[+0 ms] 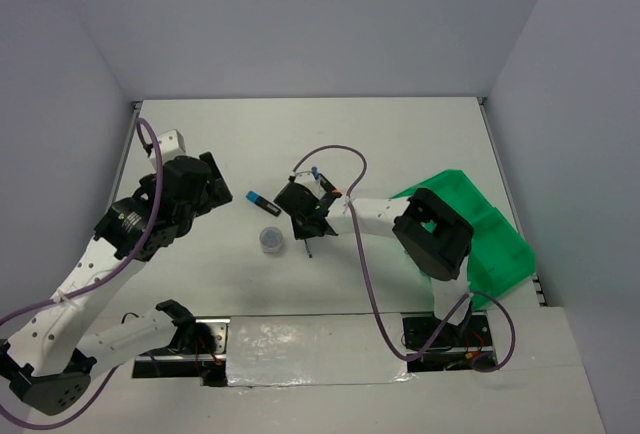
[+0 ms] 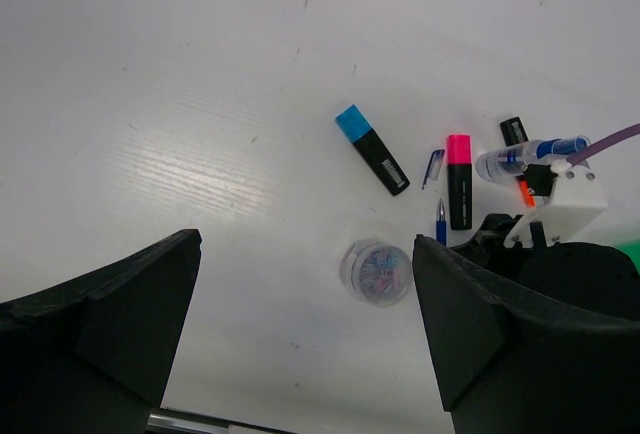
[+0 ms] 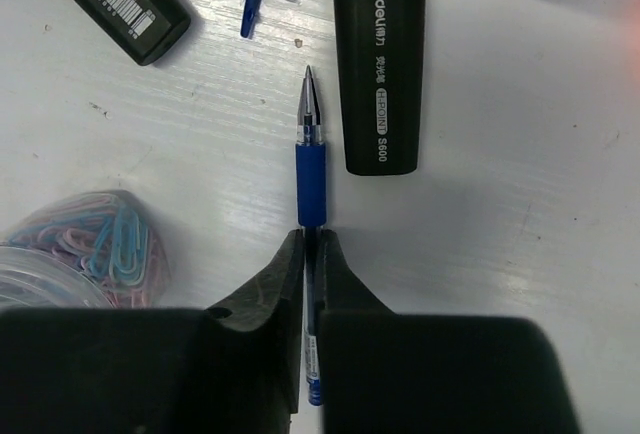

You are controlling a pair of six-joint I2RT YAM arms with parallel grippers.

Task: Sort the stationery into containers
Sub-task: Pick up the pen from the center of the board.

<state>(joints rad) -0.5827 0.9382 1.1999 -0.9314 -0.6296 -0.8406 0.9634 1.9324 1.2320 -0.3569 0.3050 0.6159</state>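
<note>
I will move my left gripper toward the right in the top view and down over the loose blue pen cap (image 2: 433,167), because it lies apart from its pen.
My right gripper (image 3: 313,241) is shut on the thin blue pen (image 3: 311,169), low at the table, tip pointing away; it also shows in the top view (image 1: 305,219). Beside the pen lie the pink-capped highlighter (image 2: 459,180), its black body (image 3: 378,64) just right of the pen, and the loose blue pen cap (image 2: 433,167). The blue-capped highlighter (image 1: 264,203) lies to the left. The round tub (image 1: 271,240) of paper clips stands near. The bottle (image 2: 525,157) and orange highlighter (image 2: 513,131) lie beyond. My left gripper (image 2: 305,244) is open and empty, above the table. No red pen shows.
The green compartment tray (image 1: 485,239) sits at the right edge of the table, partly under the right arm. Purple cables loop over both arms. White walls close the table at the back and sides.
</note>
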